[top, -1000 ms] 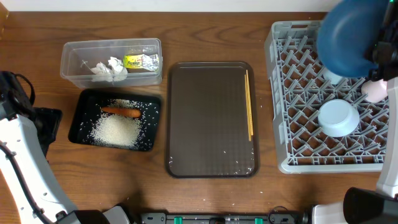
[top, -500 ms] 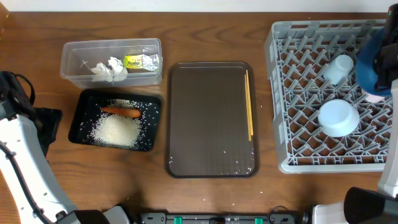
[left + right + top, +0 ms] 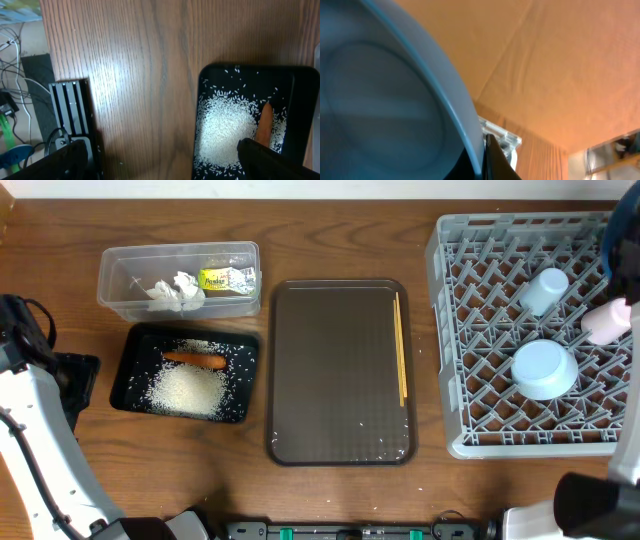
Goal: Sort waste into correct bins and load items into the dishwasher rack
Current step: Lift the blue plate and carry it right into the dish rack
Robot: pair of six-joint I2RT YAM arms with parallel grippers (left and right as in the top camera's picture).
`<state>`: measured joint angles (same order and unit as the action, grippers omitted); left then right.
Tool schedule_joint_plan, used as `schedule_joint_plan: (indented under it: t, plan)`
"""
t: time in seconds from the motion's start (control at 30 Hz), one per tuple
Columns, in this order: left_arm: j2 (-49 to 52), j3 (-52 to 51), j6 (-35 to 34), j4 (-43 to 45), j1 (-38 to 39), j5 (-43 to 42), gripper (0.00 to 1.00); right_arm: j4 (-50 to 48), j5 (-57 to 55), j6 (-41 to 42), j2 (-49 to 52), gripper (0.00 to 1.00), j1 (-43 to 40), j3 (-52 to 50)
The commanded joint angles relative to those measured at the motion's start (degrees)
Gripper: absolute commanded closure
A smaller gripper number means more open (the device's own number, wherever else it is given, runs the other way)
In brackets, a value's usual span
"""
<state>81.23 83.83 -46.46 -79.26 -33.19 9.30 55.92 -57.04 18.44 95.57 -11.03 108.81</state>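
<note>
The rack's empty far corner (image 3: 590,246) is below and outward, beyond the pinkish cup (image 3: 605,322), so the robot's right gripper should next bring the dish outward and down to release it.
My right gripper (image 3: 484,162) is shut on the rim of the large blue dish (image 3: 385,110), which fills the left part of the right wrist view; overhead only a blue sliver (image 3: 610,252) shows at the right edge above the grey dishwasher rack (image 3: 440,330). In the rack lie a light-blue cup (image 3: 545,288), a small bowl (image 3: 545,368) and a pinkish cup (image 3: 605,322). Chopsticks (image 3: 401,350) lie on the brown tray. My left gripper (image 3: 165,165) stands open over bare table, left of the black tray (image 3: 205,150) holding rice (image 3: 225,125) and a carrot (image 3: 265,125).
The clear box (image 3: 110,270) at the back left holds a tissue (image 3: 172,288) and a wrapper (image 3: 227,279). The black tray (image 3: 125,385) sits in front of it. The brown serving tray (image 3: 330,370) lies mid-table. My left arm (image 3: 40,430) occupies the left edge.
My right gripper has carried the blue dish to the right, almost out of the overhead view, uncovering the light-blue cup in the rack. The left arm has not moved.
</note>
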Motion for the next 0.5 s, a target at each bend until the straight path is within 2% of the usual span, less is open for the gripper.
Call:
schedule_joint_plan:
  t: [0.0, 0.17, 0.33, 0.4, 0.47]
  plan:
    - [0.2, 0.0, 0.4, -0.2, -0.2, 0.3, 0.02, -6.4, -9.2, -14.0, 5.1, 0.99, -1.1, 0.2]
    - [0.2, 0.0, 0.4, -0.2, -0.2, 0.3, 0.02, -25.1, -17.0, -33.1, 12.8, 0.99, -2.1, 0.2]
    - [0.2, 0.0, 0.4, -0.2, -0.2, 0.3, 0.02, -51.7, -23.3, -56.2, 20.3, 0.99, -4.4, 0.2]
    - [0.2, 0.0, 0.4, -0.2, -0.2, 0.3, 0.02, -57.0, -23.5, -61.4, 22.3, 0.99, -5.5, 0.2]
    - [0.2, 0.0, 0.4, -0.2, -0.2, 0.3, 0.02, -57.9, -23.5, -62.2, 23.9, 0.99, -6.8, 0.2]
